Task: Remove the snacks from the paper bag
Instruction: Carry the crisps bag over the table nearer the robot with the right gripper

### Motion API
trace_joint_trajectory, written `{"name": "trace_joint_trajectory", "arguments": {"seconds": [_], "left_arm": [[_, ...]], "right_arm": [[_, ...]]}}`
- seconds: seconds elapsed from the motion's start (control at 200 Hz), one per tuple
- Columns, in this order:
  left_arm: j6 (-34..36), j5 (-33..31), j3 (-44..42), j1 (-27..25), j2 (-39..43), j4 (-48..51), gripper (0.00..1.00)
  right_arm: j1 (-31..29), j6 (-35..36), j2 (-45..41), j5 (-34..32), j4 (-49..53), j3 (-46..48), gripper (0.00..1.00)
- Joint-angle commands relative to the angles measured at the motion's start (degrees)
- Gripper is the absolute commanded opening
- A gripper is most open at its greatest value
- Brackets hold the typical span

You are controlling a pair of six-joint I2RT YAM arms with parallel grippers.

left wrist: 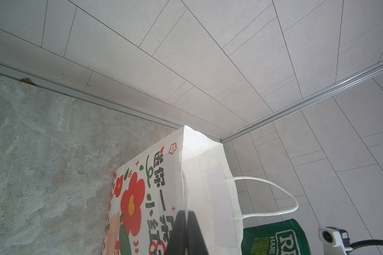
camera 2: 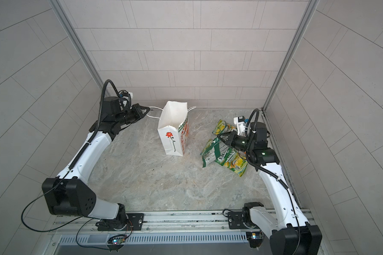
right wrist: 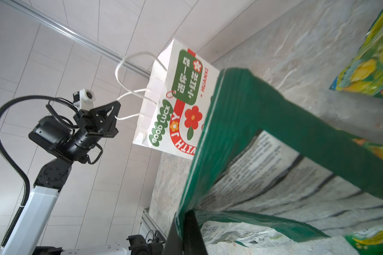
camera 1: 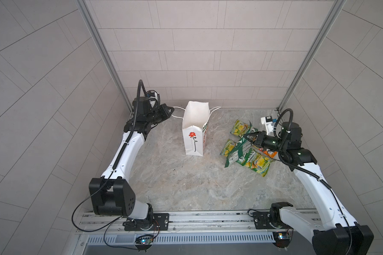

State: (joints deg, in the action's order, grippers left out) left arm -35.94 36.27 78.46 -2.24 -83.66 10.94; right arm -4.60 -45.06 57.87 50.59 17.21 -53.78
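Next, my right gripper moves back and down to release the crisp bag [camera 1: 237, 152] on the packet-free marble, which lies below the gripper and back toward the bar.
The white paper bag [camera 1: 194, 136] [camera 2: 174, 134] stands upright and open at the back middle of the table. My left gripper [camera 1: 171, 108] [left wrist: 187, 213] is shut on one of its white cord handles, left of the bag. To the right the snacks lie outside the bag: green-yellow packets [camera 1: 241, 127] [camera 1: 255, 162] and a pink-orange packet [camera 1: 270, 152], mostly hidden under my right arm. My right gripper [camera 1: 247, 136] [right wrist: 184, 215] is shut on the edge of the large dark green crisp bag [camera 1: 237, 152] [right wrist: 252, 110], which droops over the packets.
Tiled walls close in the back and both sides, with metal corner posts [camera 1: 102, 55]. The marble tabletop [camera 1: 186, 183] stretches in front of the bag to the metal rail [camera 1: 208, 217] that carries both arm bases. The bag's second cord handle [camera 1: 216, 108] sticks out to the right.
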Motion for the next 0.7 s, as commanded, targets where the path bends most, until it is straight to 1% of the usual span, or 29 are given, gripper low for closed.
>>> {"name": "trace_joint_trajectory", "arguments": {"seconds": [0.0,0.105,0.24,0.4,0.53,0.62,0.695], "left_arm": [[1.5,0.6,-0.6,0.5,1.8,0.1,0.00],[1.5,0.5,-0.7,0.6,1.8,0.2,0.00],[1.4,0.7,-0.9,0.6,1.8,0.2,0.00],[1.4,0.9,-1.0,0.6,1.8,0.1,0.00],[1.4,1.1,-1.0,0.6,1.8,0.1,0.00],[1.5,1.0,-1.1,0.7,1.8,0.2,0.00],[1.5,1.0,-1.1,0.6,1.8,0.2,0.00]], "right_arm": [[-6.2,-1.5,-0.6,-2.3,-7.2,0.1,0.00],[-12.5,-2.5,0.6,-5.0,-9.5,1.1,0.00],[-16.9,-3.8,2.0,-6.7,-13.3,3.8,0.00],[-18.3,-4.1,2.9,-5.9,-15.7,8.0,0.00],[-18.5,-4.0,1.7,-4.9,-15.3,11.6,0.00],[-18.5,-1.9,0.1,-5.1,-11.2,12.7,0.00],[-18.5,1.5,-1.4,-6.1,-5.0,12.7,0.00]]}}
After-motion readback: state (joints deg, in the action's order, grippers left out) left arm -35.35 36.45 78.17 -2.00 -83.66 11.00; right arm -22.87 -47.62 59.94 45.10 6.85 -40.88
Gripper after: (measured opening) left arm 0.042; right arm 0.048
